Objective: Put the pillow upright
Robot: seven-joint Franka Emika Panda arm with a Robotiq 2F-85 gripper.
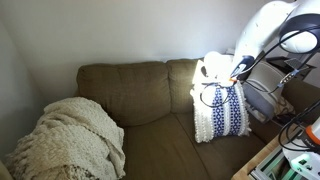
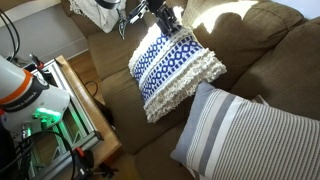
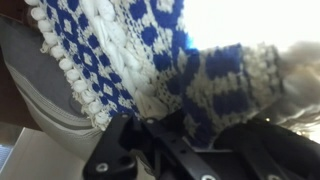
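Note:
The pillow tilts over the seat, so next my gripper should push the pillow's top edge outward toward the sofa's backrest [image 2: 226, 30] and release the fabric.
The pillow [image 1: 222, 110], cream-white with bands of navy-blue woven pattern, is held tilted over the brown sofa [image 1: 130, 95]'s seat, in front of its backrest. In an exterior view it [image 2: 172, 62] looks raised and tilted over the seat. My gripper [image 2: 164, 22] is at the pillow's top edge, also seen in an exterior view [image 1: 228, 80]. In the wrist view the patterned fabric [image 3: 150, 60] fills the picture, and my dark jaws [image 3: 185, 128] are shut on a fold of it.
A cream knitted blanket [image 1: 70, 140] lies heaped on the sofa's far end. A pale grey striped pillow [image 2: 250, 135] lies on the seat close to the navy-patterned pillow. A wooden side table with equipment and cables [image 2: 75, 110] stands beside the sofa's arm.

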